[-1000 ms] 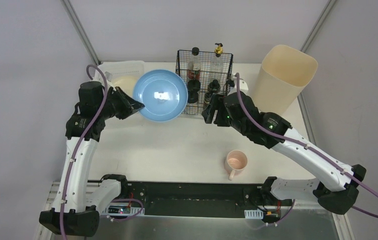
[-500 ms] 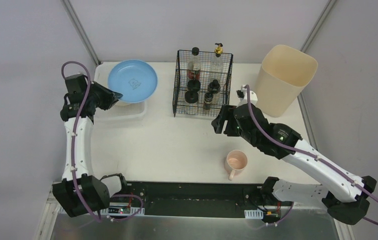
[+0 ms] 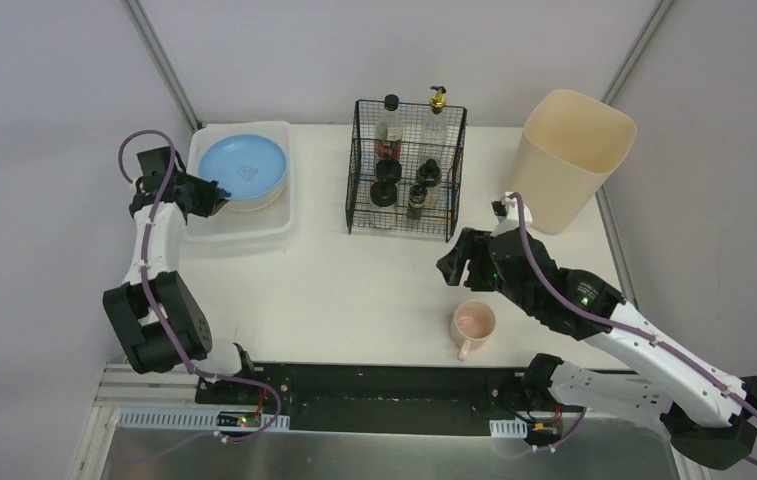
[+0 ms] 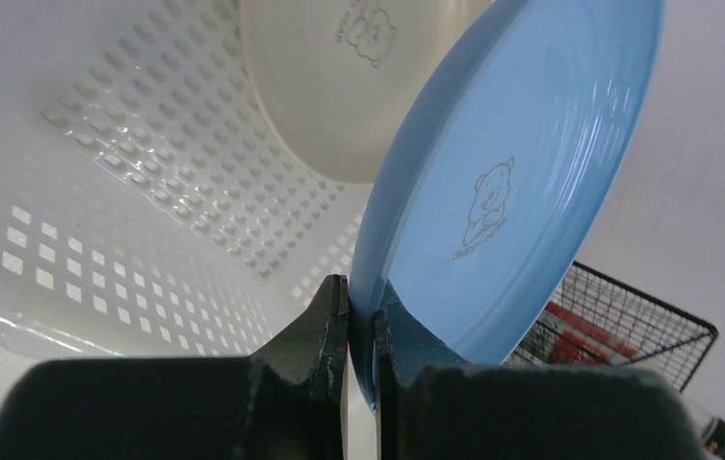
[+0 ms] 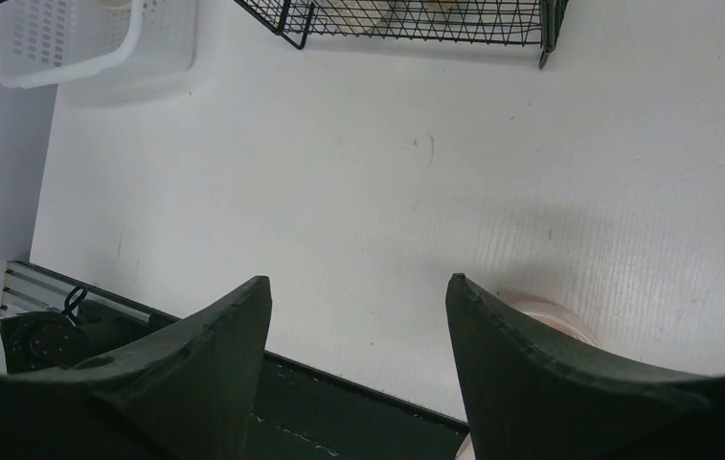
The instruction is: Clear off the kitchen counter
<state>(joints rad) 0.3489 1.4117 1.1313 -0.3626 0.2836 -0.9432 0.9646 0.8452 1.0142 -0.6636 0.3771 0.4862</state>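
My left gripper should next go down into the tray, where the cream plate [image 3: 257, 203] [image 4: 339, 86] is below the fingers, and let go of the blue plate's rim to stack it there.
My left gripper [image 3: 216, 199] is shut on the rim of a blue plate [image 3: 242, 169] and holds it over the white plastic tray [image 3: 276, 214] at the back left of the kitchen counter [image 3: 354, 280]. In the left wrist view the jaws pinch the blue plate [image 4: 511, 182] edge, above a cream plate [image 4: 339, 86] lying in the tray [image 4: 100, 192]. My right gripper [image 3: 451, 268] is open and empty, above the counter just beyond a pink mug [image 3: 473, 325]. The mug rim [image 5: 550, 311] shows behind the right finger.
A black wire rack [image 3: 406, 168] with bottles stands at the back middle. A tall cream bin [image 3: 564, 158] stands at the back right. The counter's near edge meets a black rail [image 3: 374, 385].
My left arm swung the blue plate left and lowered it over the tray. My right gripper moved back from the wire rack towards the pink mug.
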